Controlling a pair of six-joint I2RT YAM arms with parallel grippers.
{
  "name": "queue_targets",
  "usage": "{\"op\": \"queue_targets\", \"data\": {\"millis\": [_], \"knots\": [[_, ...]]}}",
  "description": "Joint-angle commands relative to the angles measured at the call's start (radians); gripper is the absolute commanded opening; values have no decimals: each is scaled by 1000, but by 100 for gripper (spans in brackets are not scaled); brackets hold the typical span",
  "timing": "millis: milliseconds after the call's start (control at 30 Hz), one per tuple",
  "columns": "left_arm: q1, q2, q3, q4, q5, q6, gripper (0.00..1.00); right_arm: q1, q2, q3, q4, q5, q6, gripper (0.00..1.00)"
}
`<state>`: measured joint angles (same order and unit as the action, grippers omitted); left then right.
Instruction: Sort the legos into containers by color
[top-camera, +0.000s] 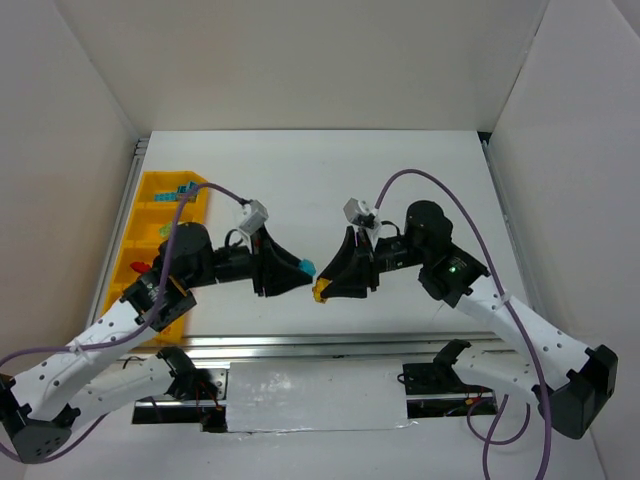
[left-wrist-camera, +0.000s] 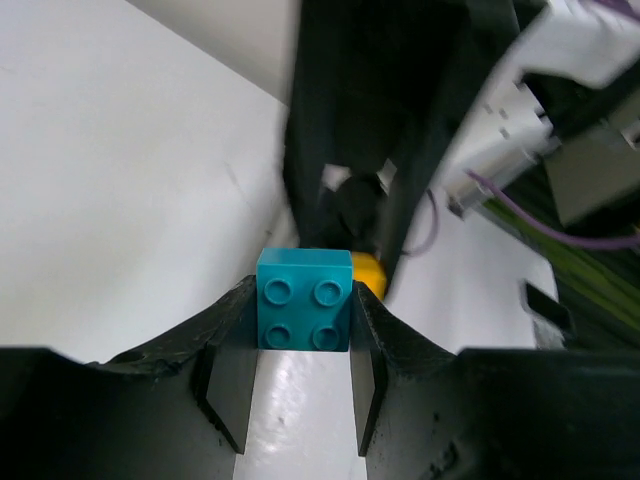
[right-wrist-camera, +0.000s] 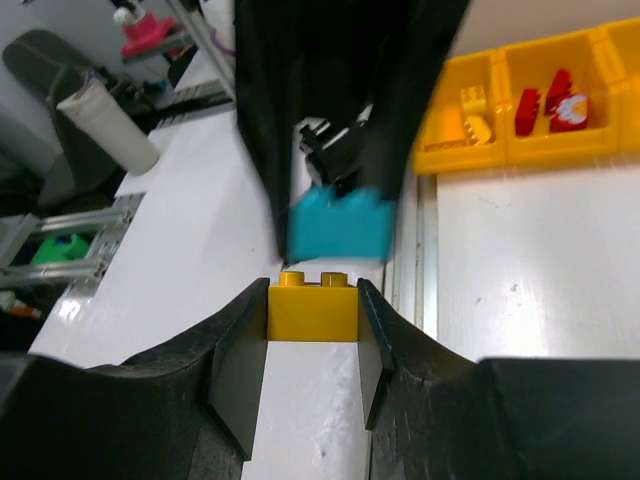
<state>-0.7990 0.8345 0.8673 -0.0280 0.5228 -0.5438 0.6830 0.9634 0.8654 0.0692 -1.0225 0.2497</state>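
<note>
The matching lego should go over the far section with teal legos next. I should swing my left gripper outward, to its left in the top view, and let go of the lego there.
My left gripper (top-camera: 300, 268) is shut on a teal-blue lego (left-wrist-camera: 303, 300), held above the table; it also shows in the top view (top-camera: 306, 267) and the right wrist view (right-wrist-camera: 338, 222). My right gripper (top-camera: 322, 290) is shut on a yellow lego (right-wrist-camera: 312, 306), seen in the top view (top-camera: 320, 292) and behind the teal one in the left wrist view (left-wrist-camera: 367, 273). The two grippers face each other at mid-table, bricks a little apart. The yellow-orange bin tray (top-camera: 140, 235) lies at the far left; its compartments hold teal (top-camera: 183, 188), red (right-wrist-camera: 545, 100) and yellow (right-wrist-camera: 477, 112) legos.
White walls enclose the table on three sides. A metal rail (top-camera: 330, 345) runs along the near edge by the arm bases. Purple cables (top-camera: 430, 178) loop over both arms.
</note>
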Motion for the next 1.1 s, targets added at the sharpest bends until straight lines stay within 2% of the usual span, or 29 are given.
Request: {"op": "queue_targets", "data": {"millis": [0,133,200,300,333,400,500,533,600,667,767,800,900,1067], "knots": [[112,-23,88,37,-3,9,0,12,27,69,-312,-120,-216,0],[214,-3,107,56,95,-24,0,9,63,78,-396,-96,-294,0],[282,8,120,33,73,-30,0,9,60,52,-359,-59,-274,0],[410,60,174,-148,-120,-30,0,10,52,12,-273,37,-192,0],[455,115,189,-191,-238,-50,0,12,51,3,-258,61,-161,0],[684,205,211,-246,-332,-126,0,12,38,-20,-212,111,-121,0],[793,287,237,-248,-462,-200,0,12,14,-58,-154,163,-63,0],[823,348,257,-271,-625,-206,0,15,-4,-69,-138,168,-50,0],[862,466,332,-296,-780,-243,0,15,-41,-104,-111,196,-14,0],[886,550,430,-320,-843,-263,0,16,-78,-140,-80,220,25,0],[928,761,562,-325,-918,-263,0,21,-121,-181,-72,222,51,0],[946,805,605,-376,-931,-269,0,21,-132,-190,-72,223,54,0],[955,942,769,-404,-949,-233,10,27,-163,-212,-72,231,54,0],[957,1100,872,-449,-994,-219,22,27,-167,-207,-88,231,22,0]]}}
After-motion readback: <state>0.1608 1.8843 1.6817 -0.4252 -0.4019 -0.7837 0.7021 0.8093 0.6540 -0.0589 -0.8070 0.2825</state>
